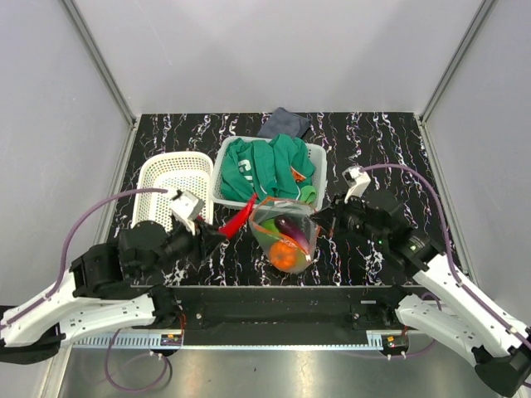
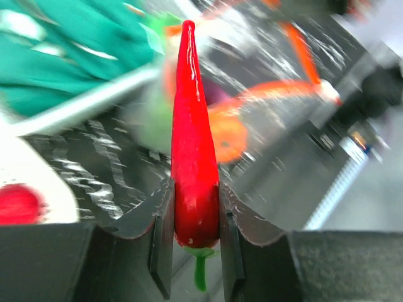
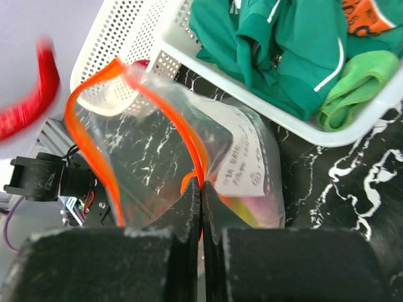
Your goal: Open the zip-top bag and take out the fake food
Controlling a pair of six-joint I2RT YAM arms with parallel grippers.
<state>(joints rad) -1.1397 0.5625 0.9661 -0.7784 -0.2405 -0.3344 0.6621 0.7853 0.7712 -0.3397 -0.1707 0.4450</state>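
The chili (image 1: 236,222) swings outward to the left in the top view with my left gripper next, over the perforated basket (image 1: 177,184), and gets released there, since it is clear of the bag.
The clear zip-top bag (image 1: 286,234) stands open at the table's front centre, its orange-red zip strip (image 3: 94,119) spread in a loop. Inside it lies fake food: an orange round piece (image 1: 286,255) and a purple piece (image 1: 290,224). My right gripper (image 3: 201,195) is shut on the bag's zip strip at its right edge (image 1: 319,224). My left gripper (image 2: 195,217) is shut on a long red chili (image 2: 192,126), gripping its stem end. The chili (image 1: 236,222) hangs just left of the bag's mouth, outside it, and its tip points toward the bag.
A white perforated basket (image 1: 170,178) stands at the back left. A second white basket (image 1: 318,157) behind the bag holds green cloth garments (image 1: 265,166). A dark grey cloth (image 1: 284,123) lies behind that. Grey walls enclose the table on three sides.
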